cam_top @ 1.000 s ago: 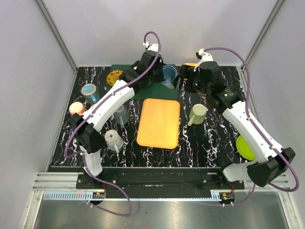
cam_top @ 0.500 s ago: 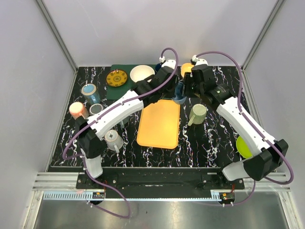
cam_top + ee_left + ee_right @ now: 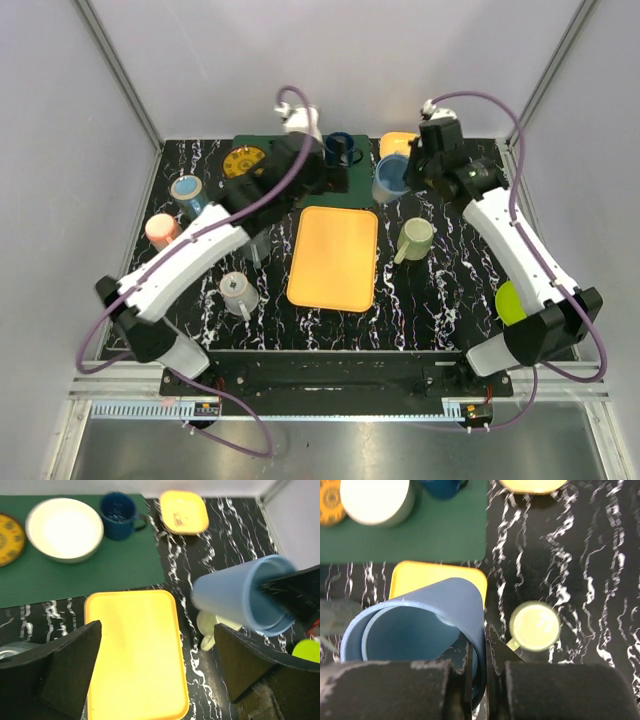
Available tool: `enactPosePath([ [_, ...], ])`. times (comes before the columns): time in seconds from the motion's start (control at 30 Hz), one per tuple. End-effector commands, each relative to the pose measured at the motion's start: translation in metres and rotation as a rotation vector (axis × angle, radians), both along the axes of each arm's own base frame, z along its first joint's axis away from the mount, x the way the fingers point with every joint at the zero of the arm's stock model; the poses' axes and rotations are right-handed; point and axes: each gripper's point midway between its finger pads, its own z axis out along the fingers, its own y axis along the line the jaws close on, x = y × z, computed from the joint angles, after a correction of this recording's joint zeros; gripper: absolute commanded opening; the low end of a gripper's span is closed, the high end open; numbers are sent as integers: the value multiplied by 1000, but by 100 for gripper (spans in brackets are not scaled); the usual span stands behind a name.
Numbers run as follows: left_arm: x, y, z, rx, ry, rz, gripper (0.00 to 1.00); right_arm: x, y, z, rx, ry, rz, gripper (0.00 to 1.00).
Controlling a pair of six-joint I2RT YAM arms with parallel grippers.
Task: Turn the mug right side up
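Observation:
My right gripper tilts the light blue mug (image 3: 388, 180) upright and goes down onto the green mat's near corner next. Space by the dark blue mug is clear there, hence this spot.
A light blue mug (image 3: 388, 180), no handle showing, hangs tilted above the table behind the orange tray (image 3: 333, 258). My right gripper (image 3: 412, 172) is shut on its rim. In the right wrist view one finger sits inside the mug (image 3: 420, 615) and the other outside, the gripper (image 3: 487, 650) pinching the wall. The mug's mouth faces that gripper. My left gripper (image 3: 157, 675) stands open and holds nothing, to the left of the mug (image 3: 235, 600) and apart from it, above the tray (image 3: 135, 655).
A pale green mug (image 3: 415, 238) stands bottom up right of the tray. On the green mat (image 3: 75, 570) are a white bowl (image 3: 64, 527) and a dark blue mug (image 3: 340, 148). A yellow dish (image 3: 398, 142) lies at the back, cups (image 3: 188, 190) at left, and a lime plate (image 3: 512, 310) at right.
The left gripper opened, let go of the light blue mug and drew back to the left. The right gripper closed on the mug's rim and carried it back and right.

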Motion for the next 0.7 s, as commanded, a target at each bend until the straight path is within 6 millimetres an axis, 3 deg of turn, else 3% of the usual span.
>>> enactPosePath([
  [0.0, 13, 68, 41, -97, -103, 155, 99, 36, -27, 42, 61, -97, -96, 0],
  [0.03, 11, 73, 45, -108, -119, 155, 99, 48, -35, 34, 39, -83, -132, 0],
  [0.07, 4, 82, 54, -118, -143, 151, 99, 58, -50, 43, 43, -103, -184, 0],
  [0.1, 3, 86, 47, -103, -138, 156, 99, 67, -60, 43, 46, -110, -224, 0],
  [0.17, -9, 97, 51, -124, -153, 161, 99, 90, -85, 37, 88, -101, -313, 0],
  [0.2, -13, 99, 30, -105, -122, 153, 99, 103, -91, 26, 101, -85, -337, 0],
  [0.27, -29, 105, 29, -171, -121, 140, 99, 122, -90, 28, 163, -88, -334, 0],
  [0.3, -36, 105, -2, -149, -75, 129, 99, 129, -86, 24, 170, -79, -329, 0],
  [0.37, -53, 111, -6, -224, -74, 111, 99, 154, -77, 14, 187, -60, -313, 0],
  [0.4, -59, 114, -34, -201, -35, 112, 99, 161, -71, 9, 198, -44, -289, 0],
  [0.47, -73, 125, -41, -234, -33, 118, 99, 178, -48, -2, 245, -4, -204, 0],
  [0.5, -79, 131, -65, -210, -4, 130, 99, 181, -32, -28, 220, 60, -176, 0],
  [0.53, -83, 138, -71, -207, -1, 146, 99, 185, -22, -17, 215, 32, -144, 0],
  [0.57, -90, 145, -70, -233, -13, 155, 99, 186, -13, -23, 191, 38, -119, 0],
  [0.6, -94, 149, -87, -216, 6, 163, 99, 187, -5, -28, 185, 40, -111, 0],
  [0.67, -99, 156, -91, -234, -3, 178, 99, 192, 11, -43, 181, 62, -89, 0],
])
